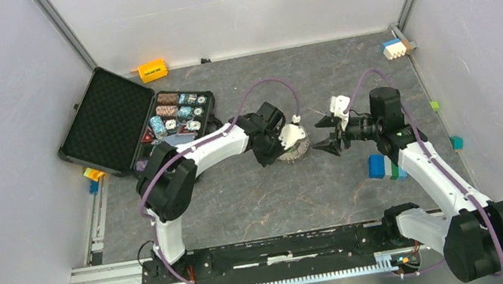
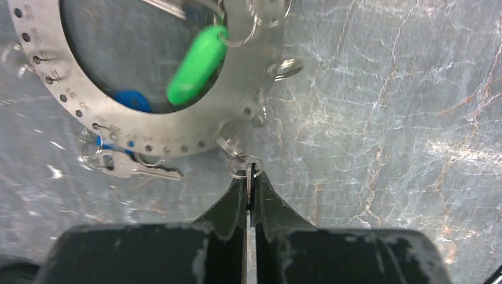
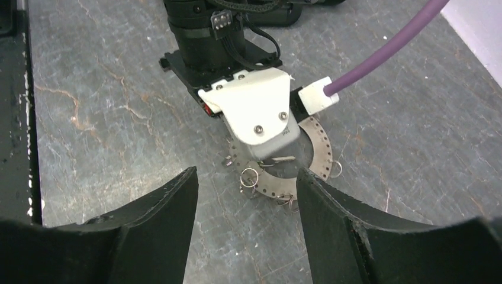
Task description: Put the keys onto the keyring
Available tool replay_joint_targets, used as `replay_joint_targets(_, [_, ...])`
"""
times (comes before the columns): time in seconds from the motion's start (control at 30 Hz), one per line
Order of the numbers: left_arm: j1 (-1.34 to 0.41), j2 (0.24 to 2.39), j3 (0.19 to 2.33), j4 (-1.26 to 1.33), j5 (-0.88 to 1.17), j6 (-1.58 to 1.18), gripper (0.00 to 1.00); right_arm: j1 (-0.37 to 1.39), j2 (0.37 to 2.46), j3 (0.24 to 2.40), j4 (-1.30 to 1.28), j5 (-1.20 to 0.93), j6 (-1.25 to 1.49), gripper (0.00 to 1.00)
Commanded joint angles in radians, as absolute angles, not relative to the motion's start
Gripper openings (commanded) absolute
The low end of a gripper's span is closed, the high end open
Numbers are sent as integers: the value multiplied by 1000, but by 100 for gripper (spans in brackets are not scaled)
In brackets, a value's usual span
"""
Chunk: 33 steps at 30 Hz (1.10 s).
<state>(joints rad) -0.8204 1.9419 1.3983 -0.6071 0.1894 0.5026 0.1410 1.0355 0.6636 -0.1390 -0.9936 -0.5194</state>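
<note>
My left gripper draws back toward my base and releases the silver key and its black tag there next, since bare tabletop lies back of it, clear of the keyring's rim.
The keyring [image 2: 177, 127] is a flat grey metal ring with small holes, lying on the table at the top left of the left wrist view. The green key [image 2: 197, 65] hangs inside it, and the blue key [image 2: 131, 99] shows under it. A silver key blade [image 2: 139, 168] lies at its lower edge. My left gripper [image 2: 251, 177] is shut on a thin silver key and its black tag seen edge-on [image 2: 251, 188], whose small split ring [image 2: 240, 168] touches the keyring's rim. My right gripper [image 3: 245, 195] is open and empty, just short of the keyring [image 3: 319, 151]. In the top view the keyring [image 1: 299, 153] lies between both grippers.
An open black case [image 1: 104, 119] with poker chips [image 1: 179, 111] stands at the back left. An orange block [image 1: 152, 70] and a white-blue block [image 1: 394, 49] lie by the back wall. A blue-green block [image 1: 382, 165] lies beside the right arm.
</note>
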Motion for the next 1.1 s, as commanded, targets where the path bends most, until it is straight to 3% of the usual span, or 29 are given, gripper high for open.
replay_joint_targets(0.0, [-835,1882,1378,-603,230,382,3,130,1026,667,-223,-1019,-625,67])
replay_joint_targets(0.2, [-850,1923,1375,-662,203,336,5,128,1047,663,-259,-1026,-656,67])
replay_joint_targets(0.83, [-871,1956,1296,-798,210,308,29,128,1069,660,-265,-1032,-672,66])
replay_joint_targets(1.07, [-871,1914,1252,-798,205,323,31,129,1065,658,-265,-1031,-672,67])
